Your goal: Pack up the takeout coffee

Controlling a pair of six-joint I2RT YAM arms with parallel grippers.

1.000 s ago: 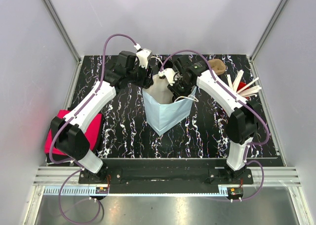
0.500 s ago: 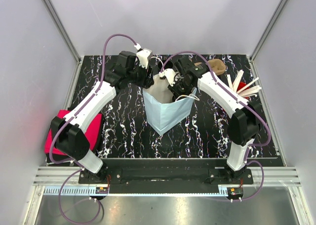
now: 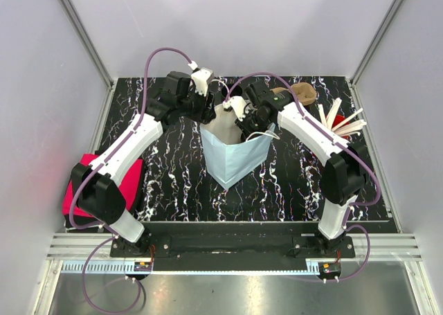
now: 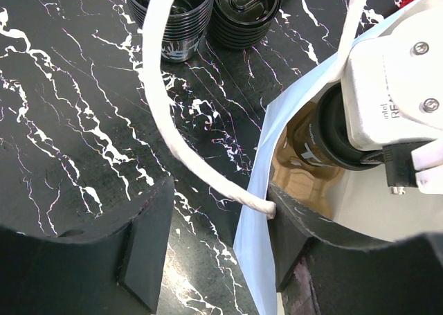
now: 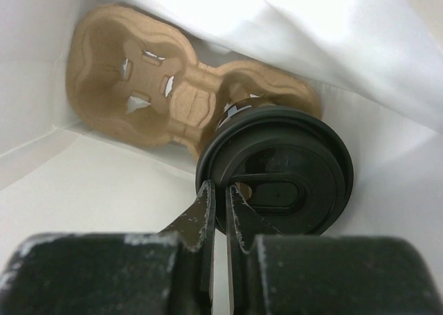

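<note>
My right gripper should next go down slightly inside the bag, set the coffee cup into the carrier's pocket [image 5: 270, 88] and let go of the cup's rim, because the cup is already at that pocket but not fully down in it yet.
A light blue paper bag [image 3: 232, 159] stands open mid-table. My left gripper [image 3: 208, 111] is open at the bag's left rim; in the left wrist view [image 4: 214, 239] one finger is inside, one outside, and the bag wall [image 4: 273, 190] lies against the inner finger with its white handle [image 4: 166, 114] looping up. My right gripper [image 3: 243, 128] reaches into the bag. In the right wrist view it [image 5: 219, 194] is shut on the rim of the black-lidded coffee cup [image 5: 277, 183], which sits in a brown cardboard carrier [image 5: 131, 86] at the bag's bottom.
A stack of black cups [image 4: 173, 17] and a stack of black lids [image 4: 246, 10] stand behind the bag. Wooden stirrers [image 3: 342, 121] and a brown item [image 3: 302, 92] lie at the back right. A red object [image 3: 124, 183] sits at the left edge.
The right arm has shifted very slightly over the bag. The left arm has not moved, and the bag has shifted slightly to the right.
</note>
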